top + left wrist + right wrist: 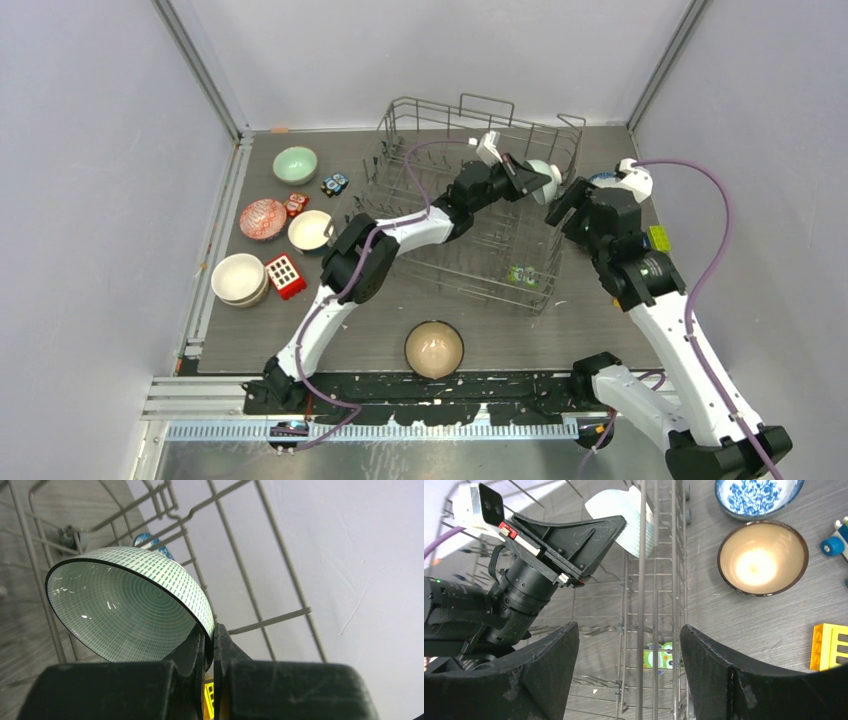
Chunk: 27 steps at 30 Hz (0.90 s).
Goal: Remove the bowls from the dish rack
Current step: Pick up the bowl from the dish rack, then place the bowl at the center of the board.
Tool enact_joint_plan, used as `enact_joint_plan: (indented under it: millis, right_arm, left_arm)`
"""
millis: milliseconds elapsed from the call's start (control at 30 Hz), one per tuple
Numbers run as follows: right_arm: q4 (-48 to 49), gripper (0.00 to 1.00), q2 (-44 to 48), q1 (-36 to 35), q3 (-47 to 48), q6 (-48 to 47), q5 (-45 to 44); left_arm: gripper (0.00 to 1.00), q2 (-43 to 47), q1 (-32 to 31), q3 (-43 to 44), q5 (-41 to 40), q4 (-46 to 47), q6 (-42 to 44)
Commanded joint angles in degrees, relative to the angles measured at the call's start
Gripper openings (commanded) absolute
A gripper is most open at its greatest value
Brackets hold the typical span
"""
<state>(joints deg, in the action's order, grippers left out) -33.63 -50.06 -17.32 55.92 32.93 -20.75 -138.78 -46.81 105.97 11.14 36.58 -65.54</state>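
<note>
I will next carry the patterned bowl (548, 172) back past the rack with my left gripper, lower it onto clear tabletop (367, 346) beside the tan bowl, below and back from the gripper, and release it.
The grey wire dish rack (440, 130) stands at the middle back of the table. My left gripper (530, 180) reaches over its right part and is shut on the rim of a white-teal patterned bowl (548, 172), held tilted above the rack floor. In the left wrist view the fingers (212, 645) pinch the bowl (125, 605) at its rim. My right gripper (562, 208) is open and empty beside the rack's right side; in its own view (629, 650) it looks down on the rack's side wires (642, 580) and the held bowl (611, 504).
Mint green (295, 163), pink-red (263, 218), cream (311, 230) and white (239, 279) bowls sit at left, and a tan bowl (434, 348) at front. Blue-white (756, 497) and brown-rimmed (763, 557) bowls sit right of the rack. Green owl (659, 656), red block (285, 275), yellow block (829, 647).
</note>
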Motion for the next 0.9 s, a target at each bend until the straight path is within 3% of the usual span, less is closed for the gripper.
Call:
enact_joint_plan:
  millis: [0,333,467,567,667,767,867]
  right_arm:
    - [-1.42,0.78,3.27,-0.28,5.13,-0.5,0.55]
    - [-3.8,0.8,7.13,-0.52,8.46,-1.36,1.17]
    - [-3.81,0.8,8.89,-0.77,8.59,-2.13,1.63]
    - [-3.77,0.8,10.36,-1.08,8.58,-2.6,2.56]
    - [-4.04,0.8,11.45,-1.43,8.59,-3.13,4.89]
    - [-4.74,0.8,12.28,-1.93,8.59,-3.7,7.19]
    - [-5.44,0.8,12.81,-2.7,8.53,-4.39,8.81]
  left_arm:
    - [0.0,8.52,1.87,4.34,1.42,6.94,0.67]
    - [0.0,18.72,3.89,-0.04,3.01,6.57,1.96]
    - [0.0,28.09,4.27,-4.03,5.23,-0.9,7.79]
    - [0.0,37.37,3.69,-6.34,6.35,-13.41,16.98]
    - [0.0,46.6,1.31,-5.44,4.43,-35.76,31.14]
    - [0.0,55.51,-4.63,-3.57,-5.31,-59.63,48.28]
    - [0.0,61.37,-10.32,-3.48,-17.08,-78.29,54.28]
